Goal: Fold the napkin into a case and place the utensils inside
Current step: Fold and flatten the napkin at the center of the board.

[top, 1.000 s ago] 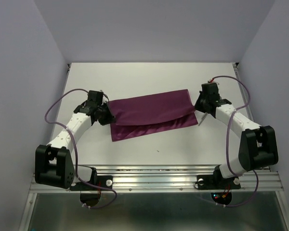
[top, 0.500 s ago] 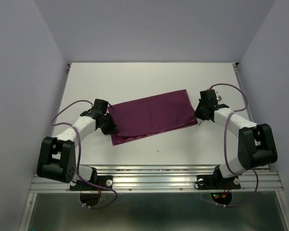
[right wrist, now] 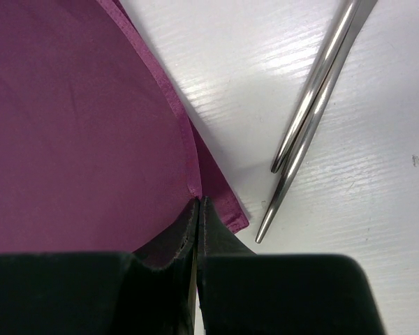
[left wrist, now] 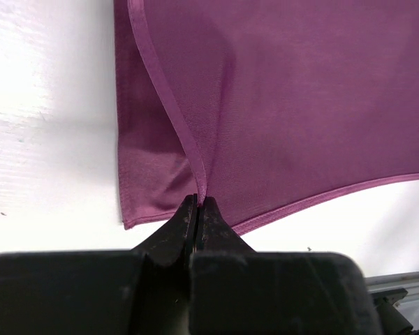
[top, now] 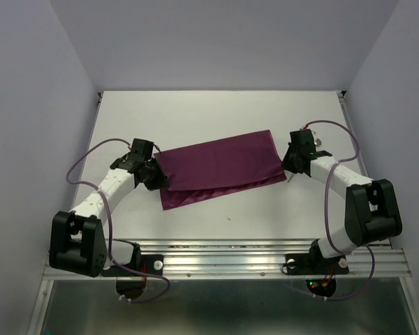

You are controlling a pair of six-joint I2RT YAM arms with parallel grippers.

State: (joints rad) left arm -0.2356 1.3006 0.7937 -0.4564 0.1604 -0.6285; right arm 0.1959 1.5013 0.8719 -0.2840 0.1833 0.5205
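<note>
The lower layer's near corner (top: 165,207) (left wrist: 129,221) is uncovered and sticks out back of my left gripper. My left gripper should next pull the napkin's hem back toward that corner and let it go.
The plum-purple napkin (top: 216,167) lies folded over in a long band across the middle of the table. My left gripper (top: 156,176) is shut on the hem of its upper layer at the left end, as the left wrist view (left wrist: 197,202) shows. My right gripper (top: 285,165) is shut on the upper layer's corner at the right end, seen in the right wrist view (right wrist: 197,202). The lower layer (left wrist: 146,174) sticks out beneath on the near side. The two silver utensils (right wrist: 314,118) lie together on the table just right of the napkin's right end. Their slender handles show, and a rounded head shows behind the right gripper.
The white table (top: 209,115) has side walls left and right and a metal rail (top: 223,259) along the near edge. Both arms' purple cables arch beside them.
Both grippers have drawn the napkin's upper layer toward the near side, so less of the lower layer shows. In the last half second the left gripper shifted back a little.
</note>
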